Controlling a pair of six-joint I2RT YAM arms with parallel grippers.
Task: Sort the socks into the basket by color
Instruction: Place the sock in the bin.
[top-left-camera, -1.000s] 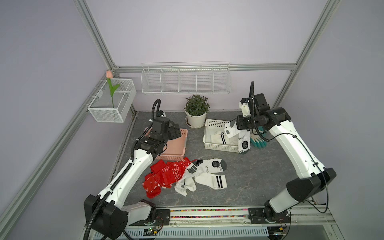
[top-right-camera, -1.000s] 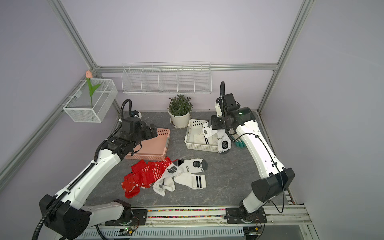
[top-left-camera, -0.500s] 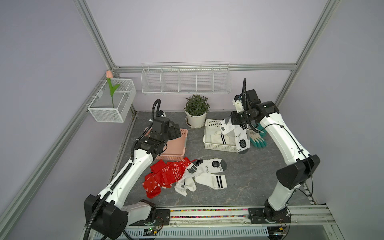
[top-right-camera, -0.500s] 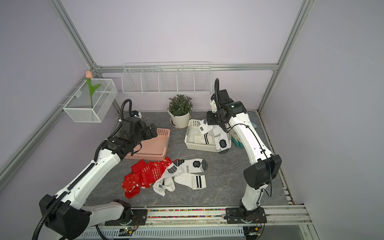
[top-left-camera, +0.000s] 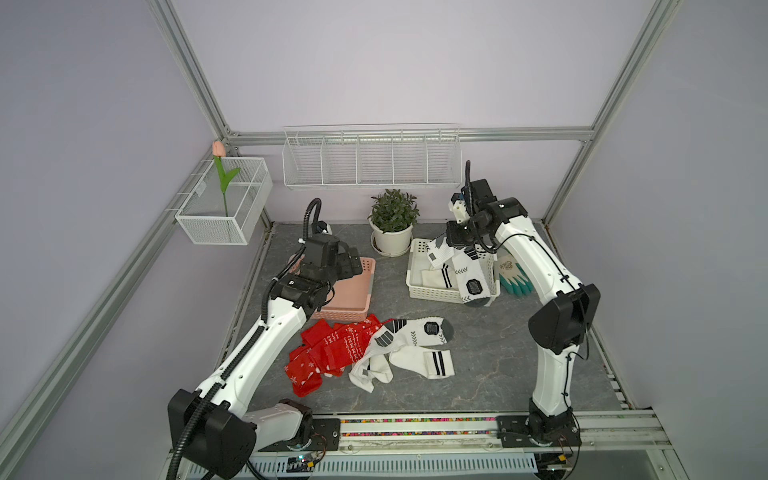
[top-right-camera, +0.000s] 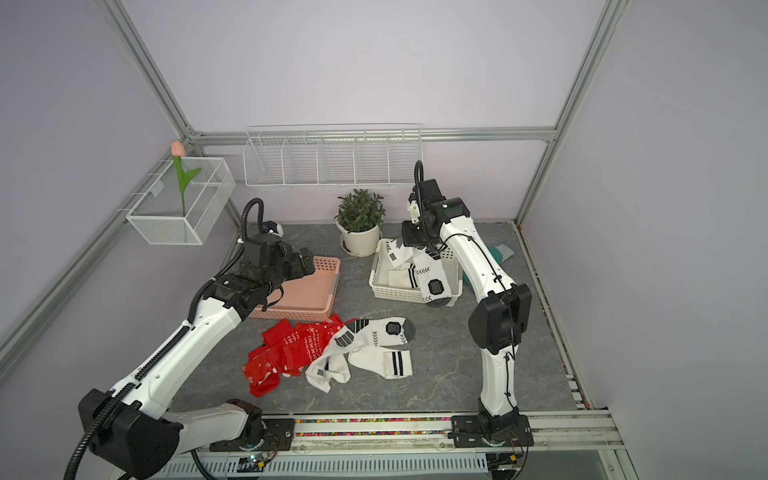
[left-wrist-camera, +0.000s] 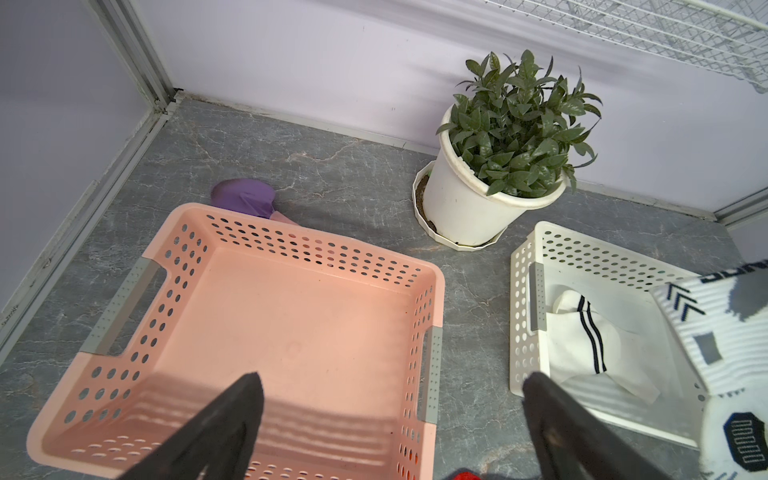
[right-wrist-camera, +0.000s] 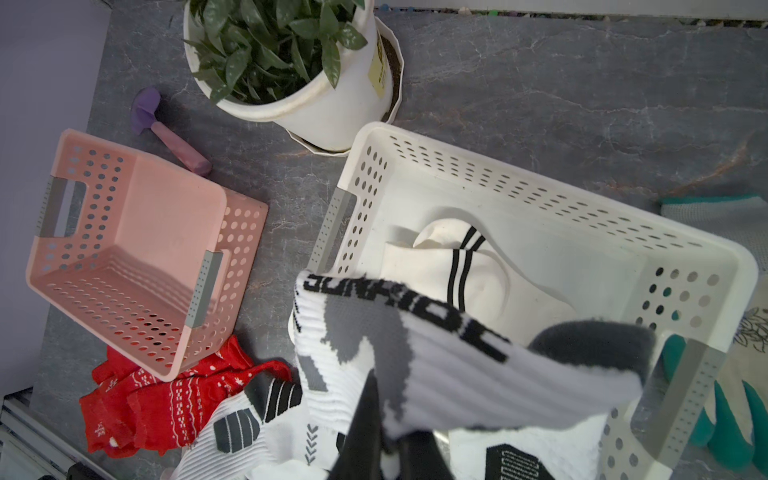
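I will move my right gripper toward the plant and lower it over a striped white sock (right-wrist-camera: 480, 280) to release, since that sock is already in the white basket.
My right gripper (top-left-camera: 451, 245) (right-wrist-camera: 386, 436) is shut on a white sock with black and grey marks (top-left-camera: 467, 274) (right-wrist-camera: 436, 349). It holds the sock over the white basket (top-left-camera: 432, 293) (right-wrist-camera: 540, 183), with the toe draped over the front rim. Another white sock with two black stripes (right-wrist-camera: 469, 266) (left-wrist-camera: 590, 332) lies inside. My left gripper (top-left-camera: 353, 262) (left-wrist-camera: 392, 380) hangs open and empty above the pink basket (top-left-camera: 353, 291) (left-wrist-camera: 291, 324), which holds nothing. Red patterned socks (top-left-camera: 332, 349) and white socks (top-left-camera: 411, 345) lie piled on the table in front of the baskets.
A potted plant (top-left-camera: 392, 224) stands between the baskets at the back. Teal-and-white gloves (top-left-camera: 513, 274) lie right of the white basket. A purple tool (left-wrist-camera: 245, 199) lies behind the pink basket. A wire shelf (top-left-camera: 370, 158) and a wire box with a tulip (top-left-camera: 224, 208) hang on the walls.
My right arm has swung left with the white sock, bringing it further over the white basket. The left arm has not moved.
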